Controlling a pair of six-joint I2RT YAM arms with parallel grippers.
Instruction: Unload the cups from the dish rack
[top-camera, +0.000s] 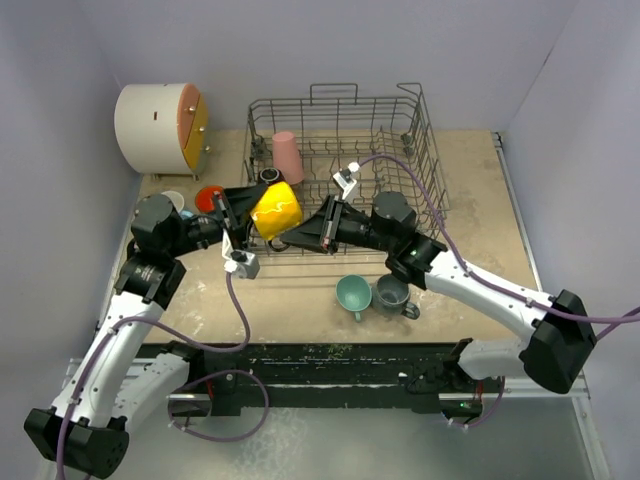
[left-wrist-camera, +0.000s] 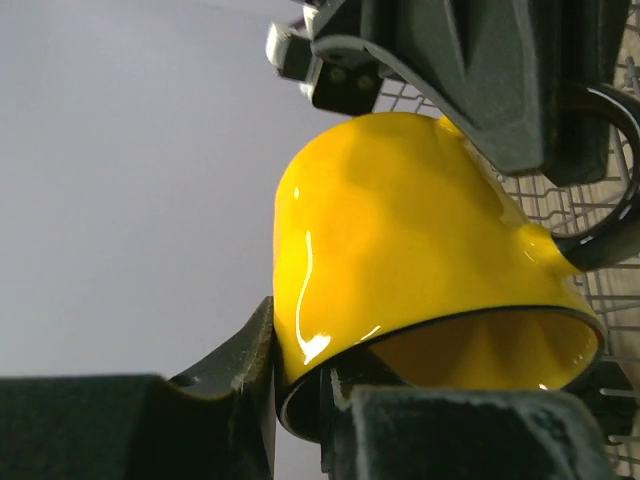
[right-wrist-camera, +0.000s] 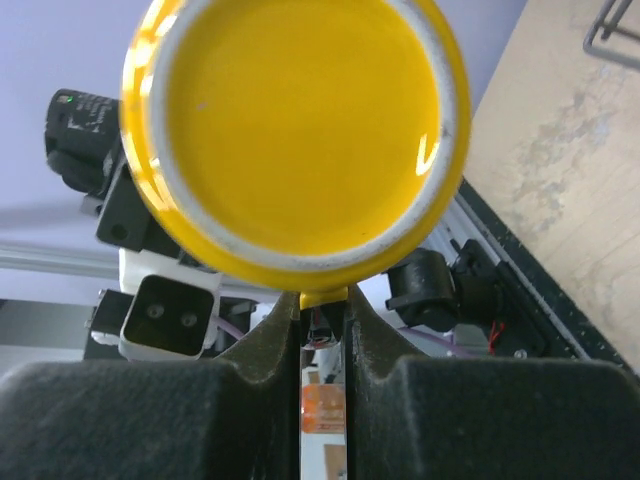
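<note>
My left gripper next turns and lowers the yellow mug (top-camera: 276, 210) back toward the tabletop (top-camera: 312, 300) beside the teal mug to release it. The reason is that this front part of the tabletop lies clear there.
A yellow mug (top-camera: 276, 210) hangs in the air in front of the dish rack (top-camera: 420, 130), held from both sides. My left gripper (top-camera: 247, 208) is shut on its rim, one finger inside and one outside, as the left wrist view shows (left-wrist-camera: 300, 372) with the mug (left-wrist-camera: 400, 240). My right gripper (top-camera: 298, 233) is shut on the mug's handle; in the right wrist view (right-wrist-camera: 323, 300) the mug's base (right-wrist-camera: 300, 130) faces the camera. A pink tumbler (top-camera: 288, 157) and a black mug (top-camera: 269, 176) stand in the rack.
A teal mug (top-camera: 353, 294) and a grey mug (top-camera: 392, 295) stand on the table near the front. An orange mug (top-camera: 208, 198) and a pale cup (top-camera: 173, 200) sit left of the rack. A white cylindrical cabinet (top-camera: 160, 125) is at the back left.
</note>
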